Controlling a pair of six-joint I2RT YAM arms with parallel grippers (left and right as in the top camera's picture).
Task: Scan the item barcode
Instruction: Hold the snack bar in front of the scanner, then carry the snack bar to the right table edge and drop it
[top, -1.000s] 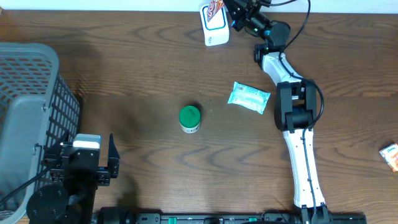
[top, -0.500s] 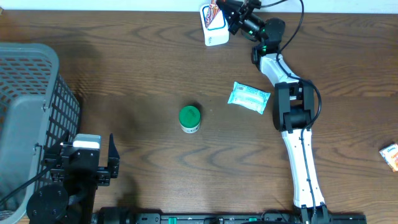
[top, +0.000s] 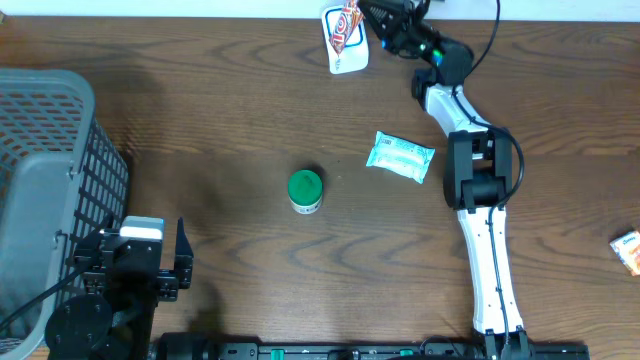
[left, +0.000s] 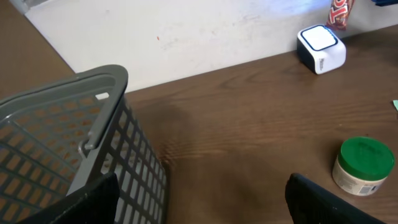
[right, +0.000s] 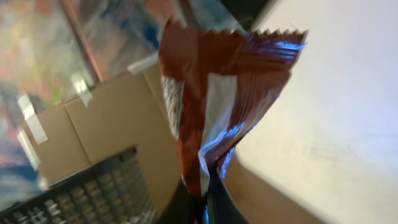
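Note:
The robot's right gripper next needs to swing back, to the right in the overhead view, to the orange packet's spot, clearing the scanner (left: 321, 48), and release the snack packet there.
My right gripper (top: 372, 20) is shut on a red and white snack packet (top: 344, 17), holding it at the table's far edge right over the white scanner box (top: 348, 54). In the right wrist view the crinkled packet (right: 217, 106) rises from between the pinched jaws of that gripper (right: 208, 200). No barcode is legible on it. My left gripper (left: 199, 202) stands open and empty high above the table at the front left, beside the basket. From the left wrist the scanner (left: 321, 48) shows far off with the packet (left: 339, 11) above it.
A grey mesh basket (top: 48, 150) fills the left side. A green-lidded jar (top: 305, 189) stands mid-table, and a teal sachet (top: 400, 156) lies to its right by the right arm. An orange packet (top: 628, 250) lies at the right edge.
The right wrist has twisted a little above the scanner, turning the packet so more of its red face shows from above. The left arm has not moved.

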